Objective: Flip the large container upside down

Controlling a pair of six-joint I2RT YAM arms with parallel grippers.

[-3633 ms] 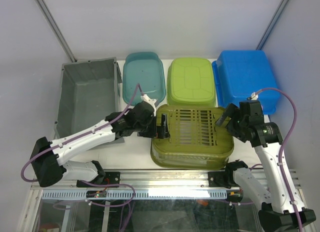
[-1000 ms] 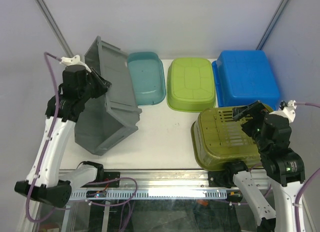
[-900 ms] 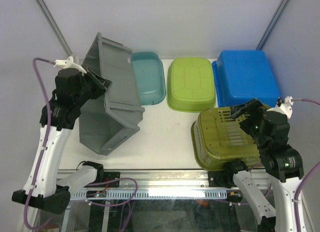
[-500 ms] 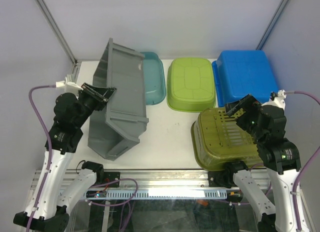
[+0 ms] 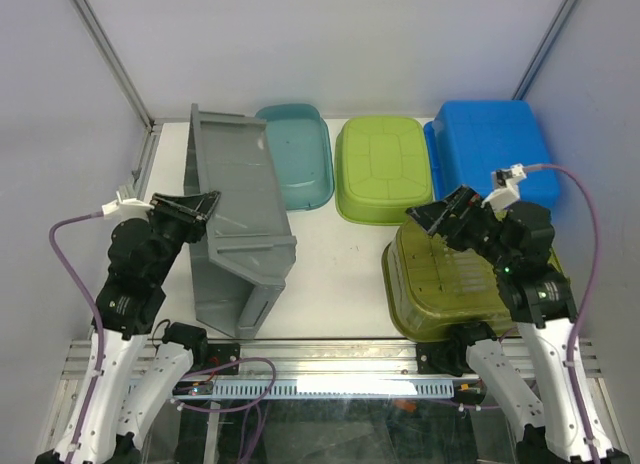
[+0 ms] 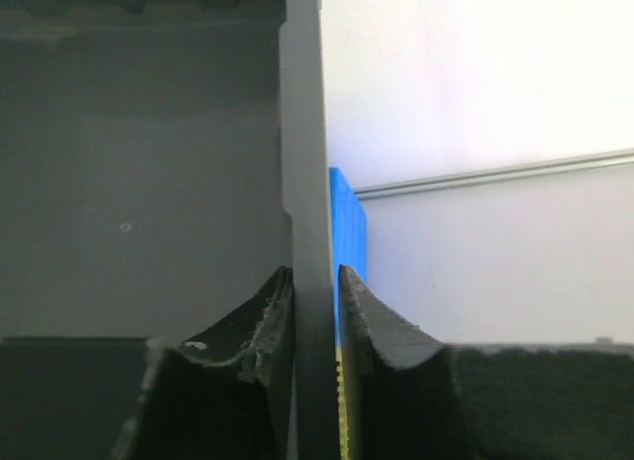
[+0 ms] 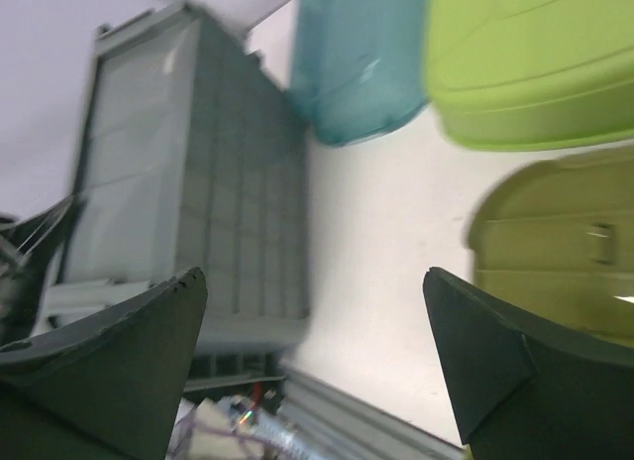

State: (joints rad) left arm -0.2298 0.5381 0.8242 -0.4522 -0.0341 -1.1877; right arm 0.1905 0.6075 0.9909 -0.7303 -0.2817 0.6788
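Observation:
The grey container's ribbed bottom points toward my right gripper, so I should move that gripper to the left in the top view, to the container's bottom, and close on the thin rim along its edge.
The large grey container (image 5: 240, 219) is tipped up on its side at the left of the table, its ribbed underside facing up and to the right. My left gripper (image 5: 203, 206) is shut on its rim; in the left wrist view the thin grey wall (image 6: 302, 133) runs straight between the two closed fingers of that gripper (image 6: 312, 274). My right gripper (image 5: 432, 212) hovers open over the olive basket, holding nothing. The right wrist view shows the right gripper (image 7: 312, 274) standing wide open, with the grey container (image 7: 178, 182) far off beyond it.
Along the back stand a teal tub (image 5: 302, 166), an overturned lime tub (image 5: 382, 167) and a blue tub (image 5: 492, 154). An overturned olive slotted basket (image 5: 450, 284) sits at the front right. The metal rail (image 5: 330, 356) lines the near edge.
The left arm has come toward the near edge, and the grey container has rolled further over with it. The right gripper has swung left above the olive basket.

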